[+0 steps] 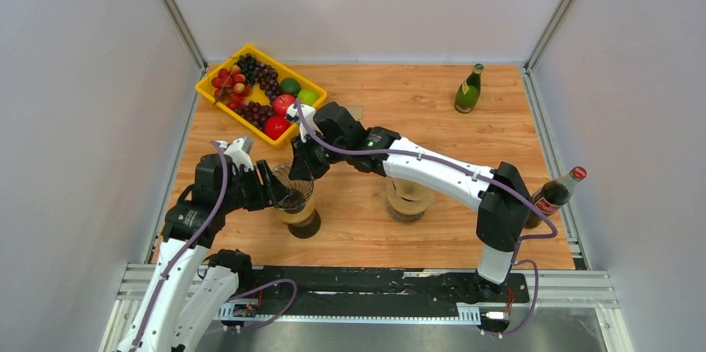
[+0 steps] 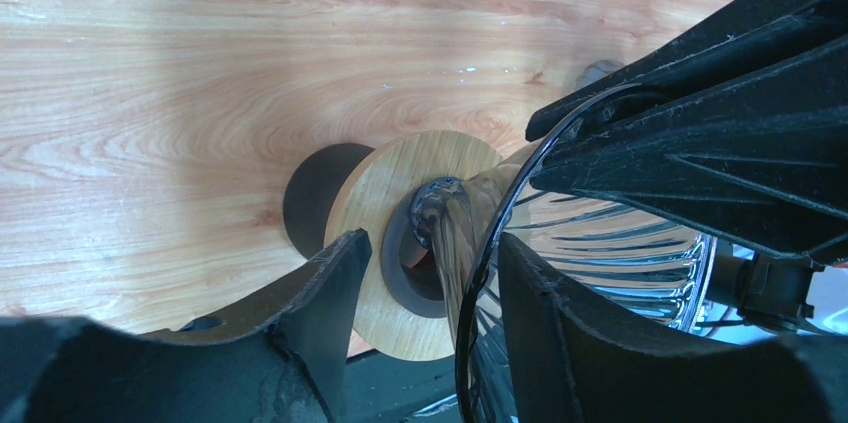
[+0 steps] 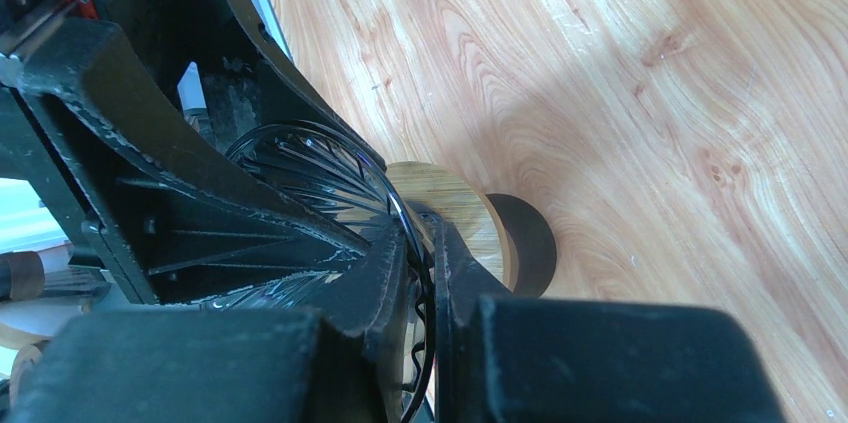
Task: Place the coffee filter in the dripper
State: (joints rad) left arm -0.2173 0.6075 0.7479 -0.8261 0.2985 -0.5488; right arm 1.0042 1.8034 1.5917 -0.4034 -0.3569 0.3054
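Note:
My right gripper has the dripper's glass rim [image 1: 313, 183] [image 3: 426, 293] between its shut fingers. Next, it will move the dripper a little outward and open its fingers to let go of that rim.
The dripper [image 1: 295, 195] is a clear ribbed glass cone with a wooden collar [image 2: 400, 173] on a dark base, at the front left of the table. My right gripper [image 1: 301, 171] reaches in from the far side and is shut on its rim [image 3: 418, 228]. My left gripper [image 1: 279, 188] straddles the near rim, one finger inside the cone and one outside, open with a gap showing [image 2: 432, 241]. A tan coffee filter stack [image 1: 408, 200] stands to the right of the dripper, partly hidden under the right arm.
A yellow tray [image 1: 205, 86] of fruit sits at the back left. A green bottle [image 1: 469, 90] stands at the back right and a cola bottle [image 1: 556, 192] at the right edge. Enclosure walls close in on three sides.

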